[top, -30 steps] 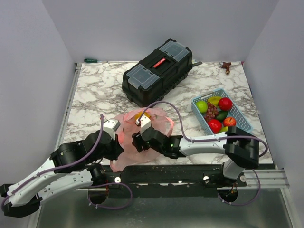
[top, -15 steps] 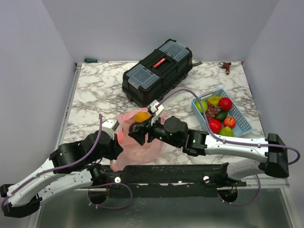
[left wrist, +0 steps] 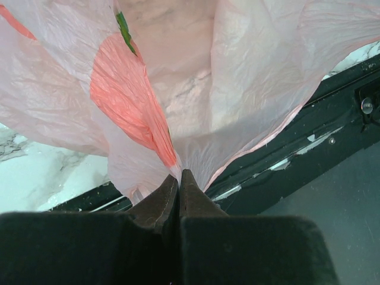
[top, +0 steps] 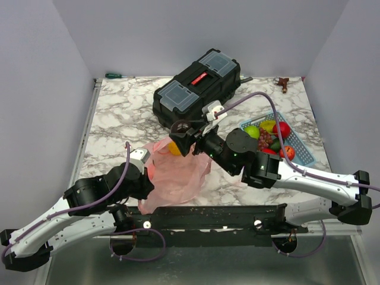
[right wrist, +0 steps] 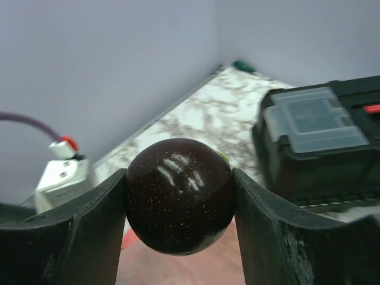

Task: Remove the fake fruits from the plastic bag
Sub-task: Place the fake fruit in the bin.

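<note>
The mesh basket already has fruits in it, so I should swing my right gripper across to it, tilt downward and release the purple fruit (right wrist: pixel 178 208) over the dark green one.
The pink plastic bag (top: pixel 176 176) lies crumpled at the table's near edge. My left gripper (top: pixel 146 178) is shut on a pinch of its thin film (left wrist: pixel 237 89), the fingertips (left wrist: pixel 180 176) pressed together on the fold. My right gripper (top: pixel 183 133) hangs above the bag's far side, shut on a glossy dark purple round fruit (right wrist: pixel 178 208) that fills the gap between both pads. A yellow-orange fruit (top: pixel 174 148) shows at the bag's mouth, below that gripper. A reddish patch (left wrist: pixel 127 101) shows through the film.
A black toolbox (top: pixel 199 89) stands just beyond the right gripper. The light blue mesh basket (top: pixel 297 139) at the right holds several fruits. A green screwdriver (top: pixel 114 75) and a small brown object (top: pixel 284 84) lie along the back edge.
My right gripper has lifted out of the bag with the dark fruit and moved up and away toward the toolbox. The left gripper has kept its pinch on the bag.
</note>
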You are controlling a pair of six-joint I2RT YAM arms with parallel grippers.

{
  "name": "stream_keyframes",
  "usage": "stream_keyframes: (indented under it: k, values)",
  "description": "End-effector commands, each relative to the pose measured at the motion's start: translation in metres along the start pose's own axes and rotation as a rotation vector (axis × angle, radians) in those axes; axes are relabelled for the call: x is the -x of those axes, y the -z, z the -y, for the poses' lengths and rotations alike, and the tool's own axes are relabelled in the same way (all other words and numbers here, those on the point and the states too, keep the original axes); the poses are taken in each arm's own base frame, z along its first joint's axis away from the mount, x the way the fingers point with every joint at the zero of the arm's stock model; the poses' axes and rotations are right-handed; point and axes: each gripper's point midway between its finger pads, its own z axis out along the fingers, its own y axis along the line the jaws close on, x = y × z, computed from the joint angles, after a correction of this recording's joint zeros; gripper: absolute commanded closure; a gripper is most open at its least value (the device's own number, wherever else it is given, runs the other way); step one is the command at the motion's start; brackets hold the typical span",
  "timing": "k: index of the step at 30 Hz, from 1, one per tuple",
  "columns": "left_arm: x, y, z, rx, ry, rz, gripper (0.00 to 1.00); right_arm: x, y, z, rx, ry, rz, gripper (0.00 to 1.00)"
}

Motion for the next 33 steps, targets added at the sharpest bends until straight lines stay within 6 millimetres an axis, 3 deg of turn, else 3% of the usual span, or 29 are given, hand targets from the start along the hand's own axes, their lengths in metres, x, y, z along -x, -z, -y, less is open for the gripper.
stream_keyframes:
  k: [1,6,9,14,19,26,29,33]
  values:
    - [-0.001,-0.003,-0.004,0.023,-0.007,0.000,1.00,0.021,0.016,0.056,-0.296,0.135,0.015,0.99]
    - [0.000,-0.003,-0.003,0.024,-0.009,-0.001,1.00,0.032,0.040,0.103,-0.526,0.220,0.027,0.99]
    - [-0.001,-0.004,-0.003,0.027,-0.010,-0.007,1.00,0.029,0.053,0.154,-0.691,0.194,0.020,0.99]
    - [-0.001,-0.005,-0.004,0.032,-0.012,-0.011,1.00,-0.007,0.083,0.251,-0.914,0.066,-0.060,0.99]
    - [-0.002,-0.005,-0.004,0.034,-0.009,-0.013,1.00,-0.057,0.119,0.324,-1.064,-0.114,-0.154,0.99]
    - [-0.002,-0.006,-0.003,0.034,-0.014,-0.019,1.00,-0.126,0.185,0.384,-1.314,-0.315,-0.225,0.99]
    - [-0.002,-0.006,-0.004,0.036,-0.015,-0.018,1.00,-0.154,0.208,0.399,-1.377,-0.415,-0.251,0.99]
    - [-0.002,-0.006,-0.004,0.037,-0.016,-0.021,1.00,-0.171,0.232,0.412,-1.491,-0.429,-0.264,0.99]
